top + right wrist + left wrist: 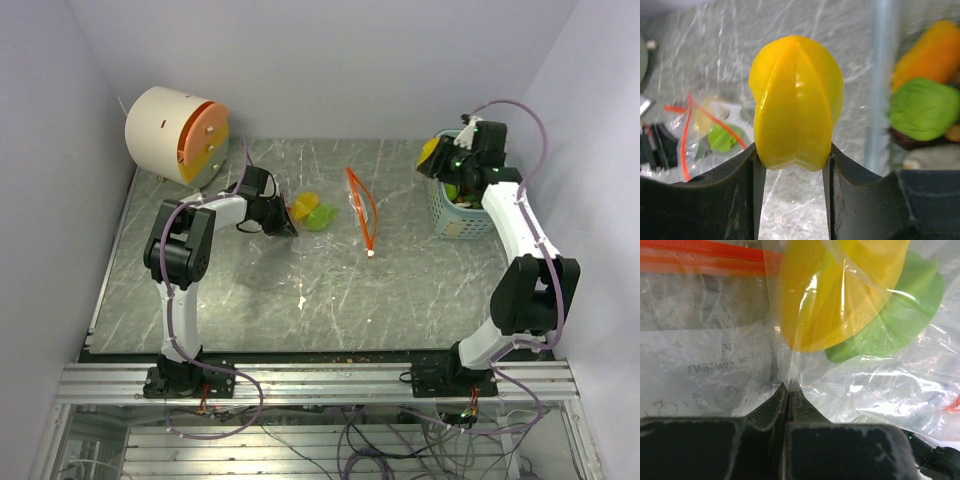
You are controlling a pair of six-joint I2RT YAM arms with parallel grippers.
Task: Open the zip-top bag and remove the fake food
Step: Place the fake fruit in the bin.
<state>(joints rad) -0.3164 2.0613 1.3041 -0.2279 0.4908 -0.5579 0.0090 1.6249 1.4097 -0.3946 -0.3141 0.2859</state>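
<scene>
I will move my right gripper to the right in the top view next, over the fake food (pixel 939 131), and let go of the yellow fruit (pixel 796 102), as it hangs outside the basket's rim.
The clear zip-top bag (pixel 335 212) lies mid-table with its red-orange zip strip (pixel 362 210) on the right side. Inside it are a yellow-orange piece (pixel 835 295) and a green piece (pixel 890 320); both show in the top view (pixel 312 211). My left gripper (pixel 788 390) is shut on a pinch of the bag's plastic at its left end (pixel 283 222). My right gripper (pixel 792 157) is shut on a yellow ridged fake fruit (pixel 796 102) and holds it up beside the teal basket (pixel 462 222), by its left rim (pixel 432 160).
The basket holds other toy food: an orange piece (pixel 935 55), a green piece (pixel 922 107) and brown bits. A cream drum with an orange face (pixel 180 135) stands at the back left. A small white scrap (pixel 302 301) lies on the grey marbled table.
</scene>
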